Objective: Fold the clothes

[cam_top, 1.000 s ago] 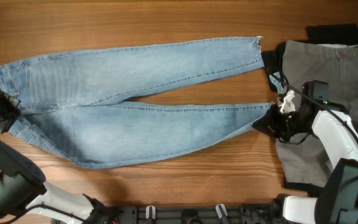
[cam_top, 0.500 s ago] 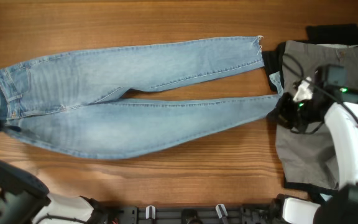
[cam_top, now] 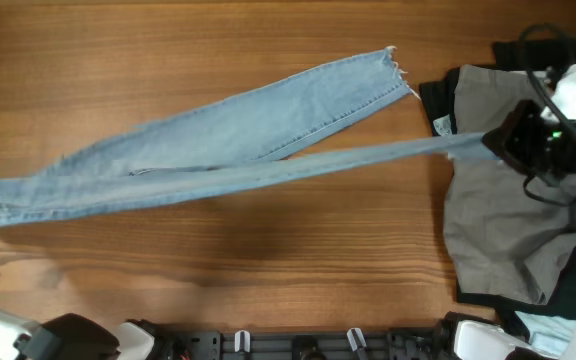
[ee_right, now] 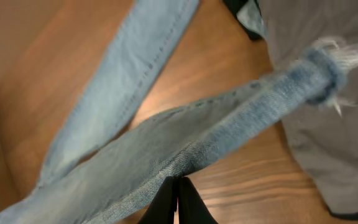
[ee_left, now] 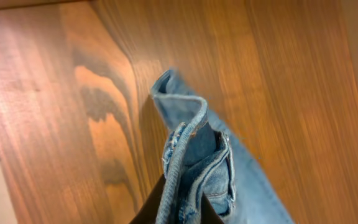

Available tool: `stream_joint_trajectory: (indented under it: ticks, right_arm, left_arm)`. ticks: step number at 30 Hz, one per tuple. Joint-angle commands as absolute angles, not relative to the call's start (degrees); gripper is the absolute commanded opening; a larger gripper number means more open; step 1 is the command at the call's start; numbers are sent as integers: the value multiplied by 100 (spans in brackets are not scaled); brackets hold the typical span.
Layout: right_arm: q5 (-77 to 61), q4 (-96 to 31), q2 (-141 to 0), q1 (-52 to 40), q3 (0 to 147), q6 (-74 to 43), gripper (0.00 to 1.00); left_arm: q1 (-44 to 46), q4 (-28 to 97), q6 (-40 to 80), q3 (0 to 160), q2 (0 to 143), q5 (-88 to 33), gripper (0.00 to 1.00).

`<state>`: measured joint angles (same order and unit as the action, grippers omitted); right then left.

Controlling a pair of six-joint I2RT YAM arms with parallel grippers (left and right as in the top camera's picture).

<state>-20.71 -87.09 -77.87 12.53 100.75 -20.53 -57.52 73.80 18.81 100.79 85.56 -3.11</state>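
The legs are apart, so next my right gripper will swing outward and down onto the other leg's hem [cam_top: 396, 74], to its left in the overhead view, and let go.
Light blue jeans [cam_top: 218, 150] hang stretched across the wooden table [cam_top: 268, 260], one leg pulled taut to the right and the other lying toward the far right. My left gripper [ee_left: 182, 199] is shut on the jeans' waistband [ee_left: 188, 143], at or beyond the left edge of the overhead view. My right gripper [cam_top: 508, 142] is shut on the taut leg near its frayed hem [ee_right: 321, 73], and it is over the grey garment. In the right wrist view the shut fingertips [ee_right: 178, 180] pinch the leg's edge.
A grey garment [cam_top: 508, 230] lies at the right, on top of black clothing [cam_top: 533, 50]. A bit of light blue cloth [cam_top: 441, 124] shows at its left edge. The left arm's base [cam_top: 8, 335] is at the bottom left corner.
The jeans have gone from lying flat to being lifted and pulled taut. The left gripper moved left with the waist, out of the overhead view. The right gripper moved up and right with the hem.
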Motion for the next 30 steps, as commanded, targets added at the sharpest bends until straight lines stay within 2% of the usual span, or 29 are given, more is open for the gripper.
stream_joint_trajectory:
  ticks: [1, 9, 15, 30]
  right_arm:
    - [-1584, -8597, -7752, 1297, 10326, -2117, 4]
    - [-1702, -8130, -8628, 1203, 10311, -2115, 4]
    - [-1675, -7367, -9638, 775, 10311, -2112, 4]
    - [-1673, -5196, -11351, 47, 10311, -2443, 4]
  left_arm:
    - [-5959, 7251, 1999, 10278, 8374, 165, 4]
    - [-5935, 7817, 2106, 10254, 8958, 440, 4]
    - [-5937, 8250, 2108, 10232, 9568, 659, 4]
    - [-5734, 7905, 2147, 10221, 10634, 661, 4]
